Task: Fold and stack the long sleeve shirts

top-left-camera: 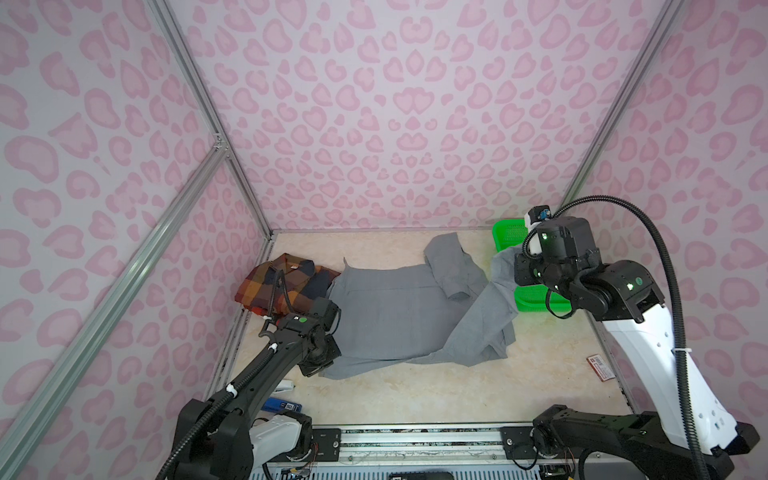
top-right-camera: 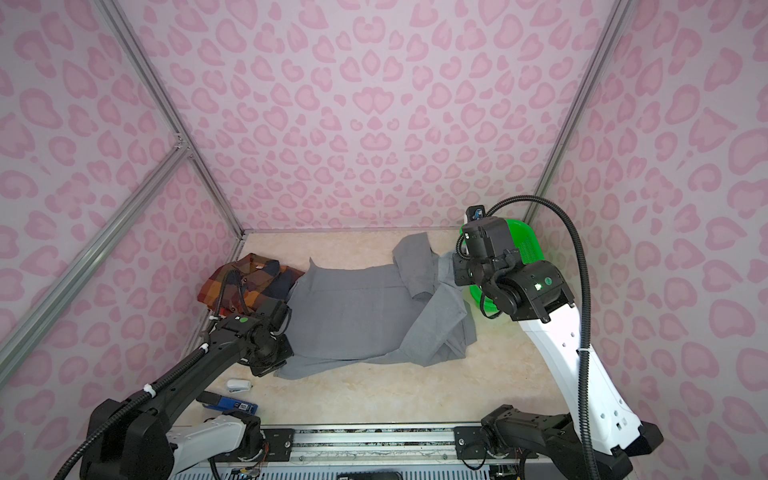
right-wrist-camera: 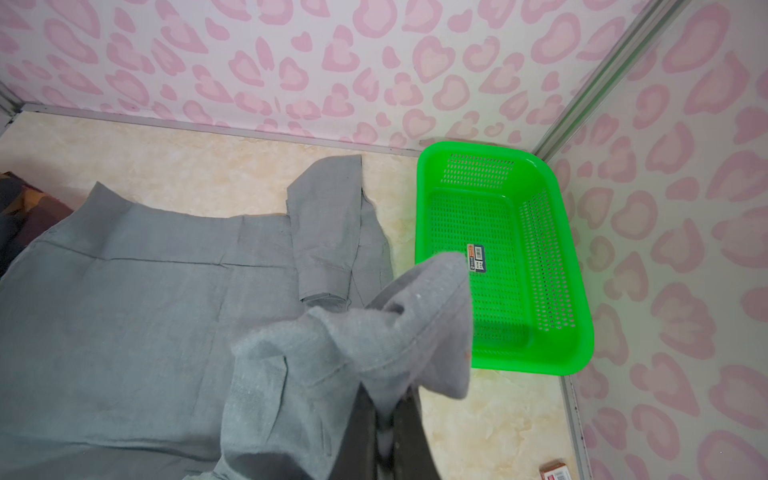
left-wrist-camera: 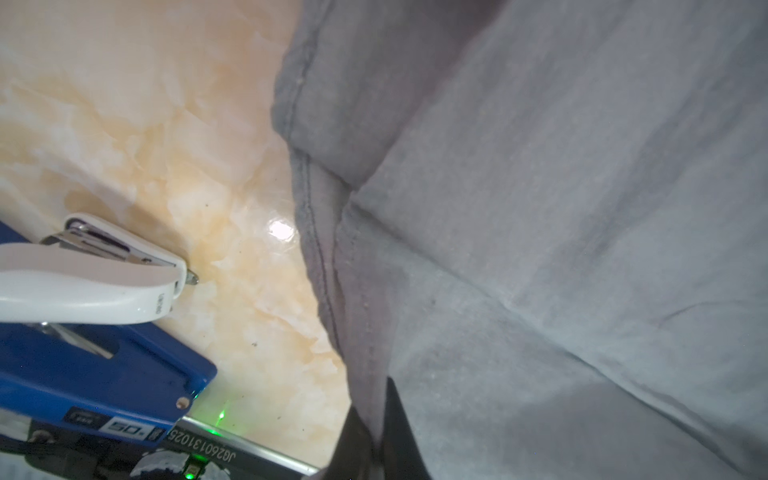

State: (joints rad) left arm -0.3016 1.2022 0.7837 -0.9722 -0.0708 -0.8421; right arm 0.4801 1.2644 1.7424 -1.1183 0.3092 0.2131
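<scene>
The raised cloth still hangs beyond the shirt's body, so my right gripper needs to move down, away from the green basket and over the folded sleeve (top-left-camera: 460, 274) (right-wrist-camera: 328, 248), to release.
The gray shirt (top-left-camera: 395, 316) (top-right-camera: 345, 316) lies spread back-up across the middle of the table, one sleeve folded over near the back. My left gripper (left-wrist-camera: 371, 392) is shut on its near left hem, low at the table (top-left-camera: 323, 365). My right gripper (right-wrist-camera: 386, 388) is shut on a bunched corner of the same shirt and holds it raised beside the green basket (top-left-camera: 512, 266). The cloth drapes from there down to the table. The plaid shirt (top-left-camera: 286, 282) (top-right-camera: 249, 282) sits folded at the back left, touching the gray shirt's edge.
The green mesh basket (right-wrist-camera: 544, 257) (top-right-camera: 528, 245) stands in the back right corner, holding only a label. A white stapler (left-wrist-camera: 83, 291) (top-left-camera: 284, 387) and a blue hole punch (left-wrist-camera: 104, 374) lie at the front left. A small red-brown box (top-left-camera: 600, 365) lies by the right edge.
</scene>
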